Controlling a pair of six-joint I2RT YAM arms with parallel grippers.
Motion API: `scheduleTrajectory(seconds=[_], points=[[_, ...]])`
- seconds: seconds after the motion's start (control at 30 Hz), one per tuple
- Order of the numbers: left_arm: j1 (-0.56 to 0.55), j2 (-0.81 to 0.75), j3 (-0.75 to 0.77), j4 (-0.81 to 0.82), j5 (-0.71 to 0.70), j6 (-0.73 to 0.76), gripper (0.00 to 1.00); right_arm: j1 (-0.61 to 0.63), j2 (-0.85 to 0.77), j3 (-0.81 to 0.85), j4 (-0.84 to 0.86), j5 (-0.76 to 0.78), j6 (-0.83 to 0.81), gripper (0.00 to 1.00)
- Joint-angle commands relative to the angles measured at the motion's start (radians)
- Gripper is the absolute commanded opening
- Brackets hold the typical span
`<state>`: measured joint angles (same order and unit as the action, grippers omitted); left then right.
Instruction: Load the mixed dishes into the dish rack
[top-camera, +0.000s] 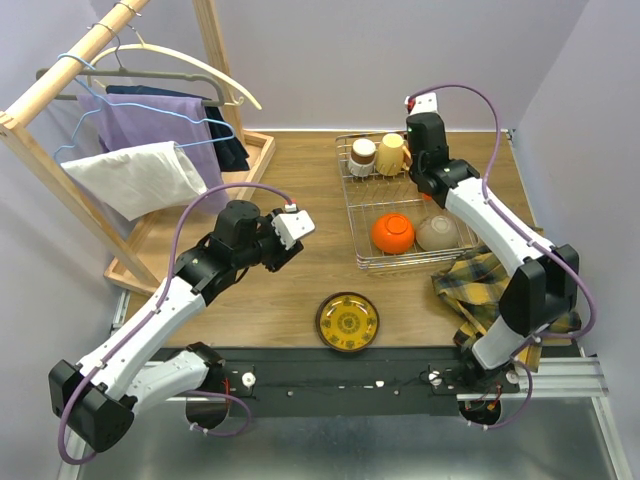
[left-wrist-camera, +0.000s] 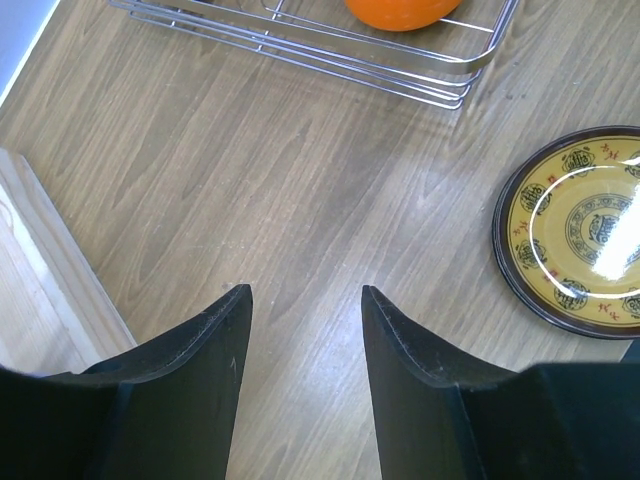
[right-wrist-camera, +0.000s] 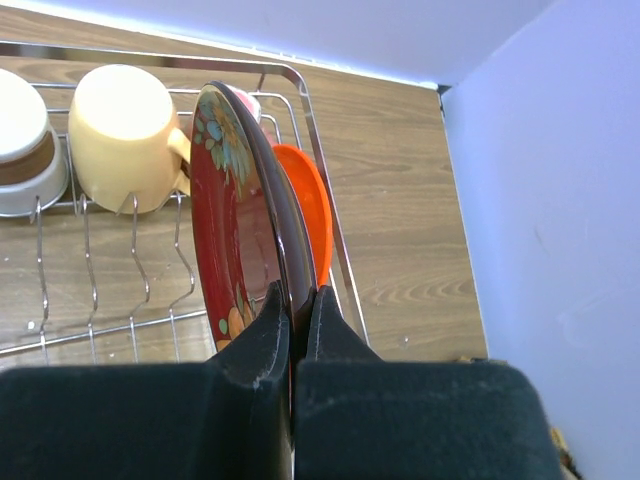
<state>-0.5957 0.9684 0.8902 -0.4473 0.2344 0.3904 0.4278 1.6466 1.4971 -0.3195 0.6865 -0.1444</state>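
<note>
My right gripper moves down toward the rack wires beside the orange dish next and releases the plate's rim, since the plate is already upright alongside that dish.
My right gripper (right-wrist-camera: 300, 300) is shut on the rim of the red flowered plate (right-wrist-camera: 235, 200), holding it upright on edge above the dish rack (right-wrist-camera: 320, 160) at its back right. An orange dish (right-wrist-camera: 312, 215) stands just behind the plate. A cream mug (right-wrist-camera: 125, 135) and a white-and-brown cup (right-wrist-camera: 25, 140) sit to its left. In the top view the rack (top-camera: 352, 215) also holds an orange bowl (top-camera: 392, 232) and a beige bowl (top-camera: 437, 232). A yellow plate with a dark rim (top-camera: 347, 322) lies on the table. My left gripper (left-wrist-camera: 305, 300) hangs open over bare wood, left of that plate (left-wrist-camera: 580, 230).
A plaid cloth (top-camera: 480, 285) lies right of the rack's front corner, under my right arm. A wooden clothes rack with hangers and garments (top-camera: 130, 150) and its tray fill the left back of the table. Walls stand close behind and on the right.
</note>
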Motion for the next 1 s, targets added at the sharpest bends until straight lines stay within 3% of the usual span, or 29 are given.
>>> scheduleTrajectory(seconds=[0.0,0.8,0.9,0.93,0.97], points=[[0.008,0.003,0.003,0.009,0.042,-0.016,0.56,-0.027,0.031,0.048,0.091,-0.028,-0.076,0.01],[0.036,0.047,0.006,0.018,0.059,-0.036,0.57,-0.104,0.245,0.137,0.013,-0.053,-0.049,0.01],[0.04,0.047,0.006,0.015,0.062,-0.042,0.57,-0.107,0.223,0.12,-0.009,-0.071,-0.031,0.26],[0.039,0.046,0.004,0.015,0.065,-0.042,0.58,-0.107,0.211,0.114,-0.012,-0.074,-0.03,0.43],[0.039,0.043,-0.003,0.016,0.072,-0.044,0.59,-0.107,0.202,0.109,-0.016,-0.077,-0.027,0.51]])
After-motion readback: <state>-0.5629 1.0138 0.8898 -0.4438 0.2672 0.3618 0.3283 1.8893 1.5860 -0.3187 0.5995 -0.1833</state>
